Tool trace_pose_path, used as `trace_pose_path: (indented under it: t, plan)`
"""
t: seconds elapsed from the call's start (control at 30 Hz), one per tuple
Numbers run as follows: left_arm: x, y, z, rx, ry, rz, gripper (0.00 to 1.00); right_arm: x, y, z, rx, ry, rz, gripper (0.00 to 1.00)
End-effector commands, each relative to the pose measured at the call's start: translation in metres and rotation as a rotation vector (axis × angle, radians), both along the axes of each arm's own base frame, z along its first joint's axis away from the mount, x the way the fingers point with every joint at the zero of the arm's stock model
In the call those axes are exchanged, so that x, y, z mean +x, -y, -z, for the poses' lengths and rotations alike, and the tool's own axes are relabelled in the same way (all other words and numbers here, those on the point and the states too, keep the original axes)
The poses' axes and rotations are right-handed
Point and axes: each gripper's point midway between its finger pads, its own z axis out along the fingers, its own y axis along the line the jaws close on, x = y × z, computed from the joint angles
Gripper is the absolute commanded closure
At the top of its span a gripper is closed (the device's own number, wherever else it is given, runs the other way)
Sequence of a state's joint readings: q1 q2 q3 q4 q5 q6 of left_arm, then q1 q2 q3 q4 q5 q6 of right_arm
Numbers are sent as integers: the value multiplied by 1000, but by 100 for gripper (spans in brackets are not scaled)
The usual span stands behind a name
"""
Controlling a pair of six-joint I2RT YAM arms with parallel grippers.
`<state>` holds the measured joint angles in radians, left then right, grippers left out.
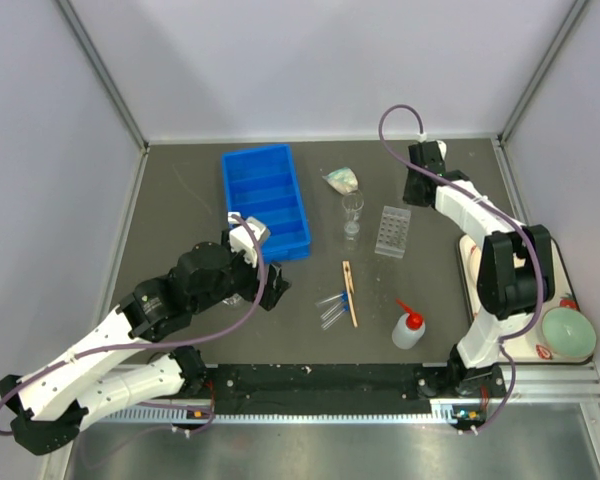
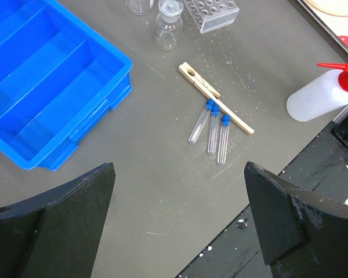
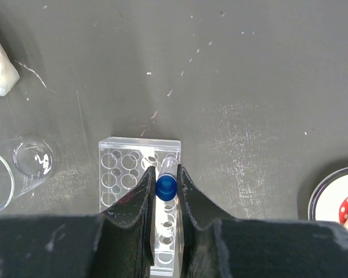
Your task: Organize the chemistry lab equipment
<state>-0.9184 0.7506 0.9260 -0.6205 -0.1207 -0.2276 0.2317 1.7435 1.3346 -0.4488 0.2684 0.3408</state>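
Note:
The tube goes down with my right gripper next for release into the rack's far corner hole [image 1: 406, 212] [image 3: 171, 156] on the tray side, since that hole lies below the gripper.
My right gripper [image 3: 165, 186] is shut on a blue-capped clear tube [image 3: 166, 184], held upright over the right-hand holes of the clear tube rack [image 3: 123, 168]. Seen from above, this gripper [image 1: 413, 195] hangs by the rack's [image 1: 393, 231] far edge. My left gripper [image 2: 180, 214] is open and empty above bare table, near the blue bin's corner [image 1: 265, 285]. Three more blue-capped tubes [image 2: 211, 124] lie beside the wooden clamp [image 2: 214, 97]. The white squeeze bottle [image 2: 319, 95] lies to the right. A small flask [image 2: 168, 26] and a beaker [image 1: 353, 207] stand left of the rack.
The blue divided bin [image 1: 265, 200] sits at back left, next to the left arm. A crumpled clear bag [image 1: 341, 180] lies behind the beaker. A strawberry-patterned tray [image 1: 560, 270] with a pale green bowl [image 1: 568, 333] is at the right edge, behind the right arm.

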Motion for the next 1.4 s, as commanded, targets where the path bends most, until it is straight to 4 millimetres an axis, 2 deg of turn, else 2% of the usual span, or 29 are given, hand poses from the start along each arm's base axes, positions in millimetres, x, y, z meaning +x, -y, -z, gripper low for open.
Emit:
trace_pose_path:
  t: [0.0,0.9,1.03,1.1,1.2,1.23,1.3,1.37]
  plan:
    - [4,6,-11,-37,40,13,1,7,-3,-1,15,31,-1,100]
    - [4,4,-11,-38,42,6,1,2,-2,28,8,-12,14,99]
    - [3,5,-10,-35,40,11,1,1,-1,30,5,-16,16,86]
    - [3,5,-10,-35,40,10,1,1,0,31,3,-16,20,84]
    - [4,5,-10,-34,39,11,1,0,0,31,2,-16,20,73]
    - [3,5,-10,-34,39,11,1,1,0,30,4,-13,21,65]
    - [4,5,-9,-33,38,11,1,0,1,29,2,-11,23,58]
    - [3,6,-9,-33,36,12,1,0,2,28,-2,-9,27,56]
